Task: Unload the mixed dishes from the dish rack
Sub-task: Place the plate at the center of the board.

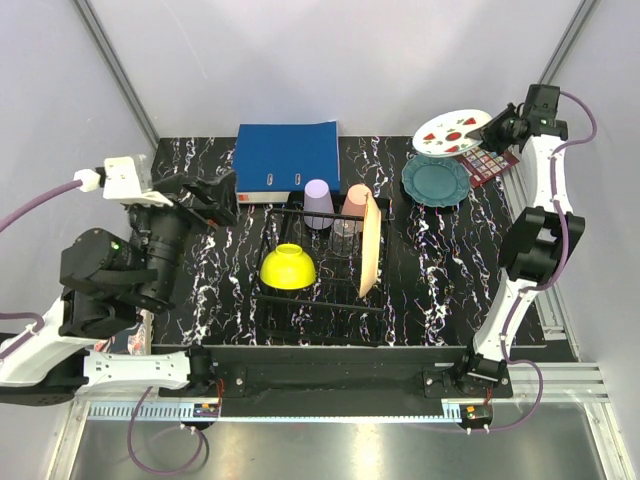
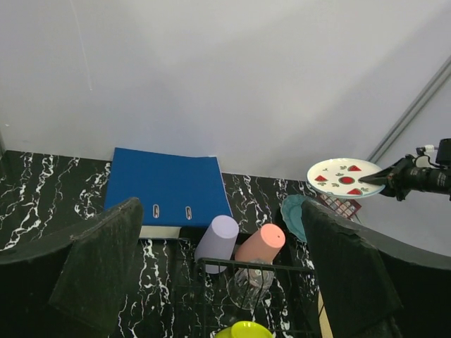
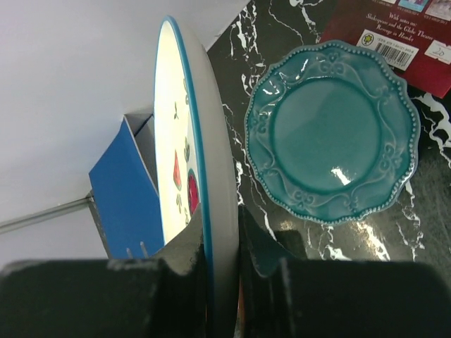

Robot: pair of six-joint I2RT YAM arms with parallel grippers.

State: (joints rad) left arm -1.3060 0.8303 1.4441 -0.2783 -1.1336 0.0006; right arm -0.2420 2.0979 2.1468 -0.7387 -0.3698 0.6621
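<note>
I should next lower my right gripper to release the watermelon plate onto the empty teal plate, below the gripper and to its left in the top view.
The black wire dish rack sits mid-table. It holds a yellow bowl, a lilac cup, a salmon-pink cup, a clear glass and a peach plate on edge. My right gripper is shut on the rim of the white watermelon-print plate, held above the teal plate lying on the table. The right wrist view shows the watermelon plate edge-on between the fingers, above the teal plate. My left gripper is open and empty, left of the rack.
A blue binder lies behind the rack. A dark red card lies under the teal plate's right side. Grey walls enclose the back and sides.
</note>
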